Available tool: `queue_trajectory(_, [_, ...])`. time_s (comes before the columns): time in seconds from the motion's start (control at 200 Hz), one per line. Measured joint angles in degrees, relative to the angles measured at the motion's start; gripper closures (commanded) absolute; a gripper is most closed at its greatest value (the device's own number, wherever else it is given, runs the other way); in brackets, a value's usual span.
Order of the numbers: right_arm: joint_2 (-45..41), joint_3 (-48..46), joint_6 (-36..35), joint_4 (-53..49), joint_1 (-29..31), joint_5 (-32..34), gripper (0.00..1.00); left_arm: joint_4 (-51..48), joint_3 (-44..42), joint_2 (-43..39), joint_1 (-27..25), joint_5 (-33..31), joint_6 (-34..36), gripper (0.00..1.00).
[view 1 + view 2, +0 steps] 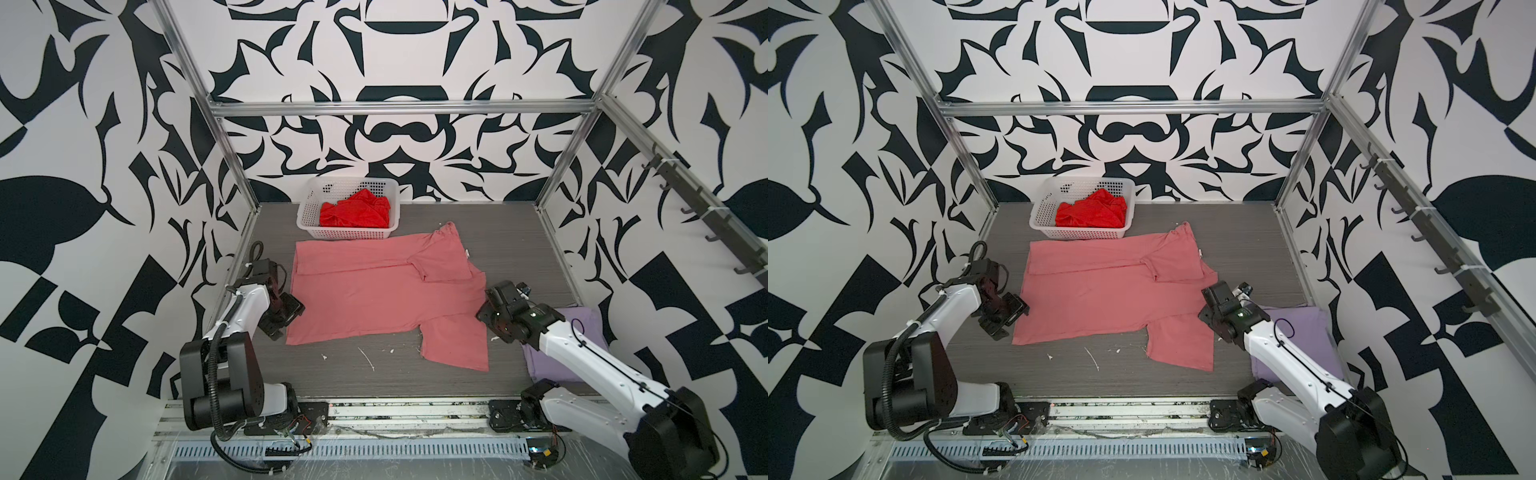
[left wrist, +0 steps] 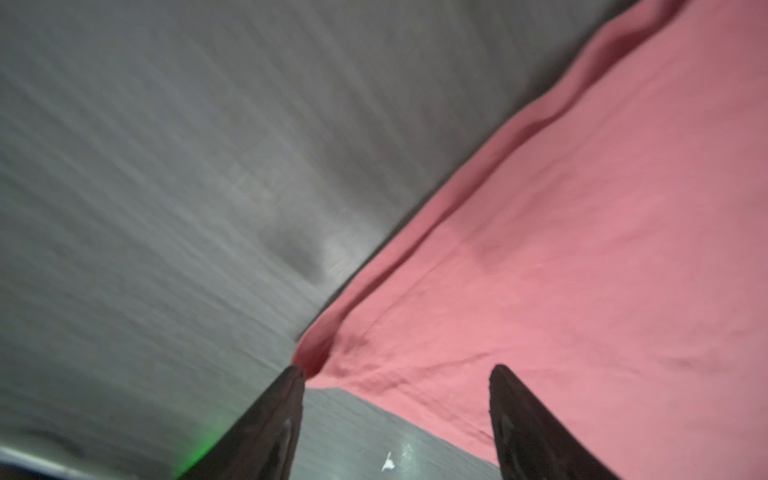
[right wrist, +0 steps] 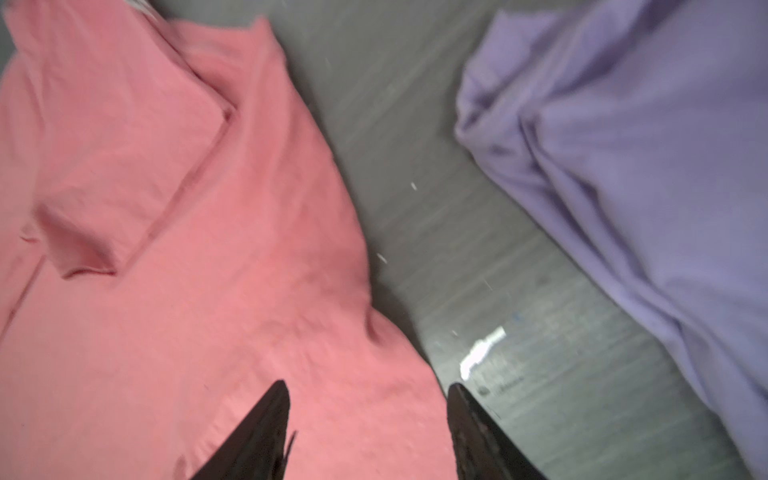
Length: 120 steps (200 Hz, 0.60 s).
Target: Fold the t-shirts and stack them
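The t-shirt's near sleeve lies unfolded with its lavender-side corner (image 1: 484,366) below the fingers and nearer my base. Next, the right gripper moves back and down onto that corner of the sleeve.
A salmon-pink t-shirt (image 1: 365,299) (image 1: 1096,299) lies spread on the grey table (image 1: 519,249), its far edge and one sleeve folded inward. My left gripper (image 1: 291,313) (image 2: 398,370) hovers open over the shirt's near-left corner (image 2: 316,357), holding nothing. At the shirt's right edge my right gripper (image 1: 486,301) (image 3: 368,386) is open too, with pink cloth (image 3: 208,291) below its jaws. A folded lavender t-shirt (image 1: 582,332) (image 3: 644,166) lies at the right, partly under the right arm. The crumpled red t-shirt (image 1: 355,214) (image 1: 1092,214) sits in the basket.
The white lattice basket (image 1: 307,216) stands at the back, touching the pink shirt's far edge. White scraps (image 1: 368,357) dot the table near its front. Metal frame posts stand at the table's back corners, and a rail of hooks (image 1: 706,220) runs along the right wall.
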Motion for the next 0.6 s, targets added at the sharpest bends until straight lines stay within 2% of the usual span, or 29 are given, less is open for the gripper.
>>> queue_trajectory(0.19, [-2.49, -3.56, 1.81, -1.57, 2.40, -2.58, 0.35, 1.46, -4.76, 0.22, 0.00, 0.15, -2.60, 0.37])
queue_trajectory(0.39, [-2.54, -3.65, 2.73, -2.38, 4.52, -3.87, 0.35, 4.48, -6.16, 1.14, 0.00, 0.52, -5.29, 0.44])
queue_trajectory(0.45, [-2.93, -3.74, 3.45, -2.91, 5.62, -4.09, 0.35, 5.29, -6.16, 1.14, 0.00, 0.55, -6.03, 0.50])
queue_trajectory(0.6, [-6.16, -5.33, 5.75, -4.26, 8.02, -4.70, 0.35, 7.43, -6.14, 1.55, 0.02, 0.90, -6.49, 0.77])
